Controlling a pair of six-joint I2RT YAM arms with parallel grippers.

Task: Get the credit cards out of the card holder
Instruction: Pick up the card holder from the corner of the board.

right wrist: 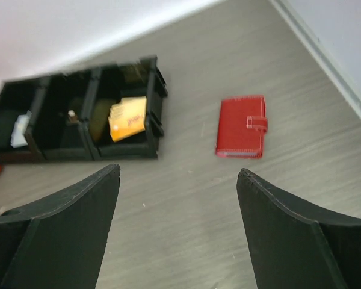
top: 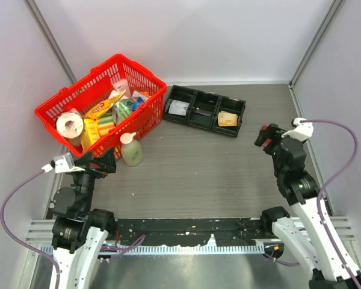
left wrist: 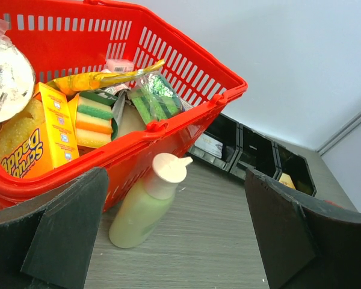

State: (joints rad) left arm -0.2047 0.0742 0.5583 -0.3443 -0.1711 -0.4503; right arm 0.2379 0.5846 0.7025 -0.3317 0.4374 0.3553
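My right gripper needs to go down and outward and turn to close on the card holder's near corner by the snap tab [right wrist: 259,148], which is below and outward of it.
The card holder [right wrist: 241,127], a small dark red wallet, lies flat and folded shut on the grey table with its snap tab on its right side. It is right of the black tray and ahead of my right gripper [right wrist: 179,171], which hovers open above bare table, short of the holder. No credit cards show; the closed holder hides its inside. In the top view my right gripper [top: 265,139] covers most of the holder. My left gripper [top: 101,161] stands open at the near left. From its wrist, the left gripper [left wrist: 175,180] faces the basket and a bottle and holds nothing.
A red basket [top: 52,103] with sponges, packets and a paper roll stands at the back left. A pale green bottle [top: 132,150] stands against its front. The black three-compartment tray [top: 197,100] at the back holds a tan-yellow paper wad [top: 227,118] and a pale flat item [top: 179,109].
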